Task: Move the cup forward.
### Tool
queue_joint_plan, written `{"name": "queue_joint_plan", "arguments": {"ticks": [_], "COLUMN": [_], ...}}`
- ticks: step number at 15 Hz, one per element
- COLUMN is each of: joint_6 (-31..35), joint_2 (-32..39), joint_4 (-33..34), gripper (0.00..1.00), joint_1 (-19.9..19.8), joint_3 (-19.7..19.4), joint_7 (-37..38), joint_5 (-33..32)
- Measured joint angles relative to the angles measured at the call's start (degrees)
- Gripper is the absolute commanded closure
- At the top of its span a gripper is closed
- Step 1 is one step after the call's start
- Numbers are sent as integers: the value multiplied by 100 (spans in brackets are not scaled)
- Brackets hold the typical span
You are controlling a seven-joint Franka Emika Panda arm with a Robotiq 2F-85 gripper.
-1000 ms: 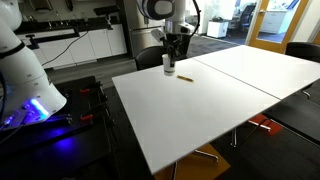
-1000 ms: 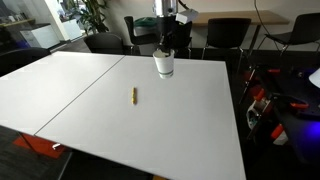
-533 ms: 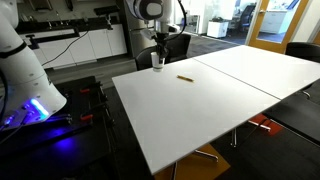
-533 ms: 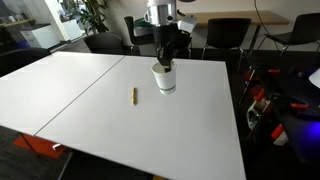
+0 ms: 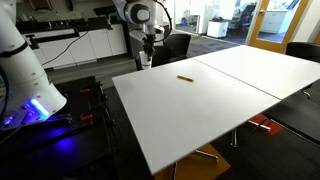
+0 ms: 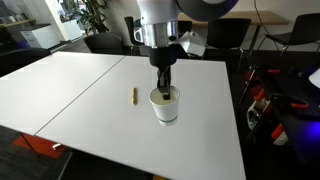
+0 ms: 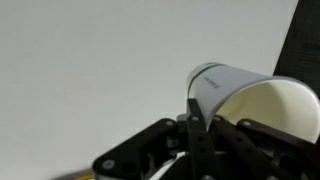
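Note:
My gripper will move the small white cup (image 6: pixel 165 104) outward and lower it onto the bare tabletop ahead, then let go of its rim there, because that spot is clear.
The small white cup (image 6: pixel 165 104) is held at its rim by my gripper (image 6: pixel 165 88), which comes straight down on it over the white table (image 6: pixel 90 120). I cannot tell whether it touches the table. In an exterior view the cup (image 5: pixel 145 62) and gripper (image 5: pixel 146 50) are near the table's far left corner. In the wrist view the cup (image 7: pixel 250 95) is at the right. My gripper (image 7: pixel 200 118) is shut on its wall, with one finger (image 7: pixel 193 120) outside.
A small brown stick (image 6: pixel 133 96) lies left of the cup and also shows on the table in an exterior view (image 5: pixel 184 77). Dark chairs (image 6: pixel 225 35) stand behind the table. A white machine with blue light (image 5: pixel 30 95) stands on a black bench beside it.
My gripper has carried the cup across the table, toward its far left corner in an exterior view. The stick has not moved.

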Motion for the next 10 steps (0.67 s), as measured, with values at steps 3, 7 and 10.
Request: {"name": "queue_joint_plan", "arguments": {"ticks": [3,7,10], "joint_6": [282,435,434], "joint_2": [288,788,1195], "joint_4": [247,831,1319], "gripper": [100,100,100], "joint_1": [244,539,659], "joint_3": [9,-117,-251], "joint_7": [12,289,444], "joint_5": [-128,-427,-503]}}
